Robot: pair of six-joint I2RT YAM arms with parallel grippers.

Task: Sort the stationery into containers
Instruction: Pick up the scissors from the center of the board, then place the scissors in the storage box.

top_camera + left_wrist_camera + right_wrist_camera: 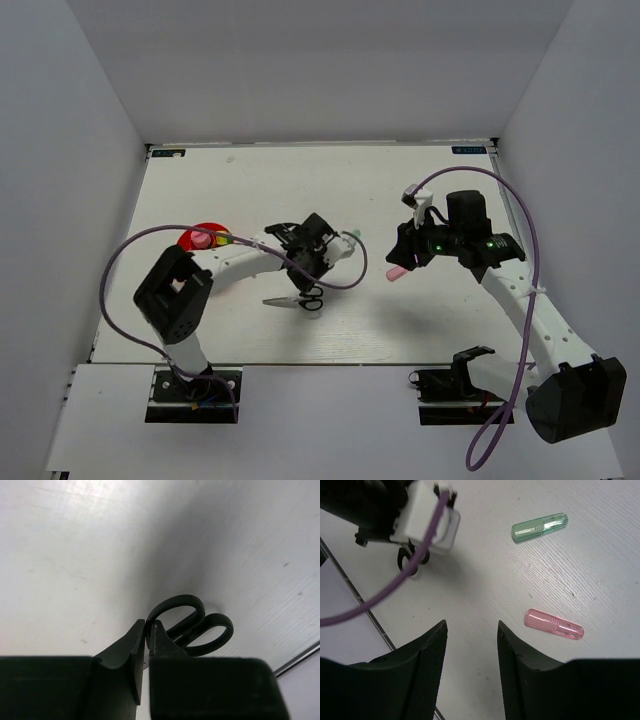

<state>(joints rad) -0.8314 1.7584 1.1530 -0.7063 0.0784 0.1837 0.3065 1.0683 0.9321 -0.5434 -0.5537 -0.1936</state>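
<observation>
The scissors (296, 299) should go up with my left gripper, swing over the red-orange cup (192, 240) and be released inside it, because the cup is to the gripper's left in the top view.
Black-handled scissors (296, 299) are held up off the table in front of the left arm. My left gripper (306, 280) is holding them up above the table, and in the left wrist view its jaws (148, 625) are pinched together on the scissors (187, 622) just by the handle loops. A pale green highlighter (540, 527) and a pink highlighter (554, 624) lie loose on the table. My right gripper (471, 625) hovers open beside the pink highlighter (395, 271), nothing between its fingers. The red-orange cup (192, 240) stands at the left with a few pens in it.
White walls close in the table on three sides. The left arm's purple cable (120, 262) loops out over the table's left side. The green highlighter (350, 240) lies just right of the left wrist. The right arm's cable (520, 215) arcs above it.
</observation>
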